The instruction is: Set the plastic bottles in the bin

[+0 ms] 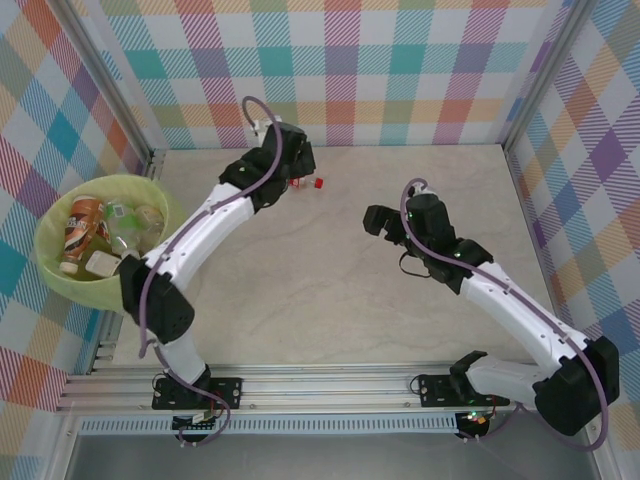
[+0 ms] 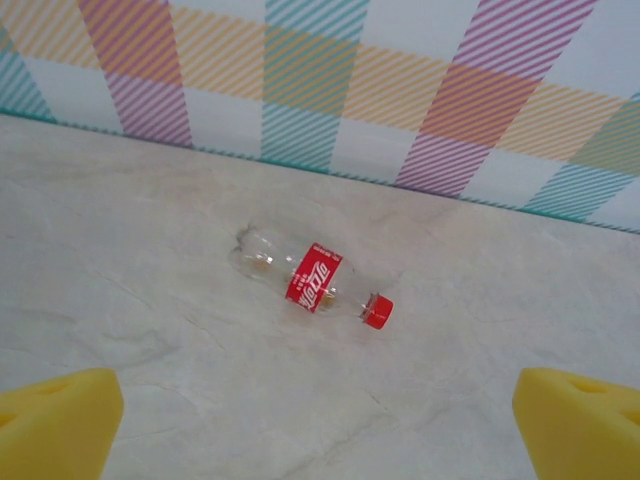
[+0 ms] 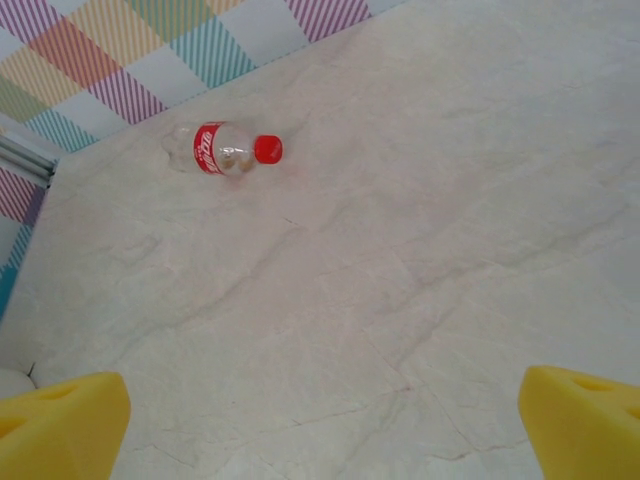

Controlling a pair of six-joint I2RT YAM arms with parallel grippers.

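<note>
I should lower my left gripper onto the bottle's red label [image 1: 294, 183] [image 2: 314, 277] next and turn it so that my fingers go around the bottle's body, since the bottle lies slanted across the gap between my fingers.
One clear plastic bottle [image 2: 310, 278] with a red label and red cap lies on its side on the table near the back wall. It also lies far off in the right wrist view as the bottle [image 3: 222, 150]. From above, my left gripper [image 1: 297, 165] hovers over it and covers most of it, leaving the red cap [image 1: 318, 183] showing. In the left wrist view the left gripper [image 2: 320, 430] is open and empty, with the bottle ahead of its yellow fingertips [image 2: 55, 420]. My right gripper [image 1: 379, 220] is open over bare table at mid right. The yellow-green bin [image 1: 57, 277] at far left holds several bottles [image 1: 82, 225].
Plaid walls close the table at the back and both sides, with metal posts [image 1: 110, 90] at the corners. The bin hangs partly past the table's left edge. An aluminium rail [image 1: 320, 385] with both arm bases runs along the near edge.
</note>
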